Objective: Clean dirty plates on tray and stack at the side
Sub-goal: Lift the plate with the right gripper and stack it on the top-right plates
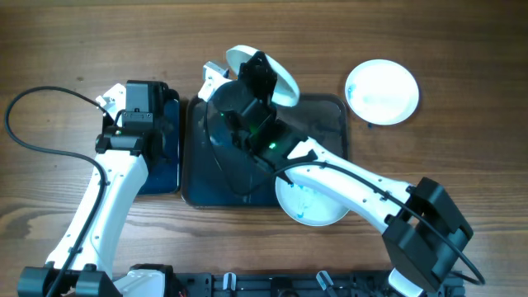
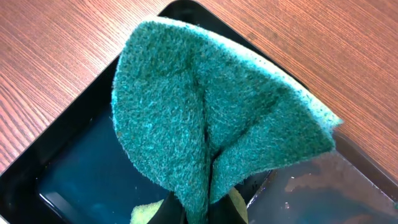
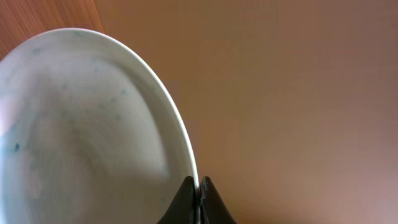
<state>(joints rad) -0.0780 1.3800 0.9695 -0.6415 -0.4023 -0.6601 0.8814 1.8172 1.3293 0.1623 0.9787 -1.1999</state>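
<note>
I will move my right gripper to the right in the overhead view and down to put its plate on the third plate, because that one is already beside the tray.
My right gripper is shut on the rim of a white plate with faint teal specks, holding it tilted on edge above the far side of the large dark tray. A second plate with teal stains lies at the tray's near edge, partly under my right arm. A third plate lies on the table to the right of the tray. My left gripper is shut on a green sponge, held over the small tray.
The small narrow black tray holds blue water and stands just left of the large tray. My right arm stretches diagonally across the large tray. A black cable on my left arm loops out above the wood table at far left.
</note>
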